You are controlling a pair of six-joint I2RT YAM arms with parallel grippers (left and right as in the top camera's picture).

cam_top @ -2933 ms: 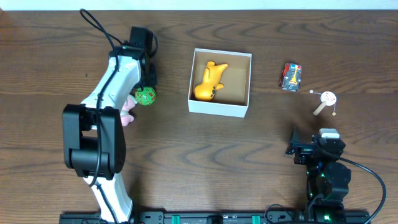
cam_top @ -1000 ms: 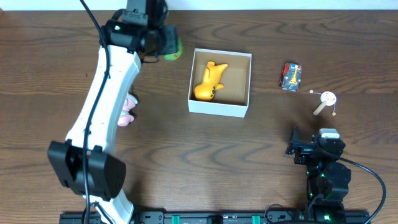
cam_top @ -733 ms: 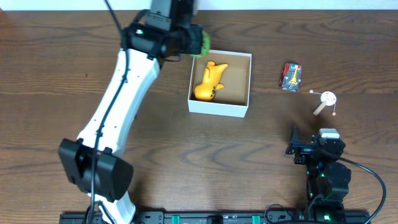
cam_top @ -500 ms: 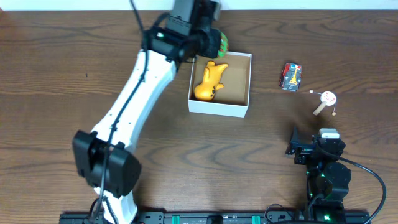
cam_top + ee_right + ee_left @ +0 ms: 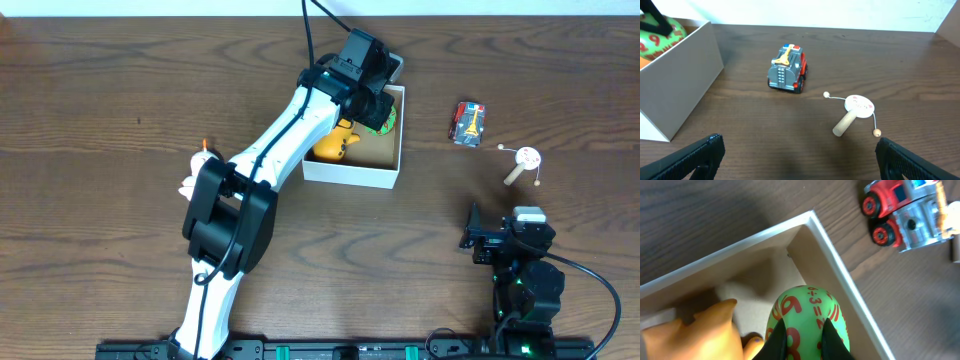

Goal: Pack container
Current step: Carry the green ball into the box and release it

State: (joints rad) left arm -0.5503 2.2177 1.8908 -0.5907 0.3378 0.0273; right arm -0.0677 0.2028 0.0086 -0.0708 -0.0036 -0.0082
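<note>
The left gripper brings the green ball outward down toward the box's far corner by the truck next, where the box's bottom beside the yellow toy (image 5: 330,148) is empty.
The container (image 5: 352,173) is a shallow white box with a tan inside, at the table's middle back; it also shows in the left wrist view (image 5: 840,272) and the right wrist view (image 5: 680,75). A yellow toy (image 5: 330,148) lies in its left half. My left gripper (image 5: 378,112) is shut on a green ball with red numbers (image 5: 807,315) and holds it over the box's right half, near the back right corner. My right gripper (image 5: 797,155) is open and empty near the table's front right.
A red and grey toy truck (image 5: 467,122) and a small wooden drum rattle (image 5: 523,162) lie right of the box. A pink toy (image 5: 195,180) lies on the table to the left, by the left arm.
My left gripper has carried the green ball from left of the box, along the back, to over the box's right half. The right arm has not moved.
</note>
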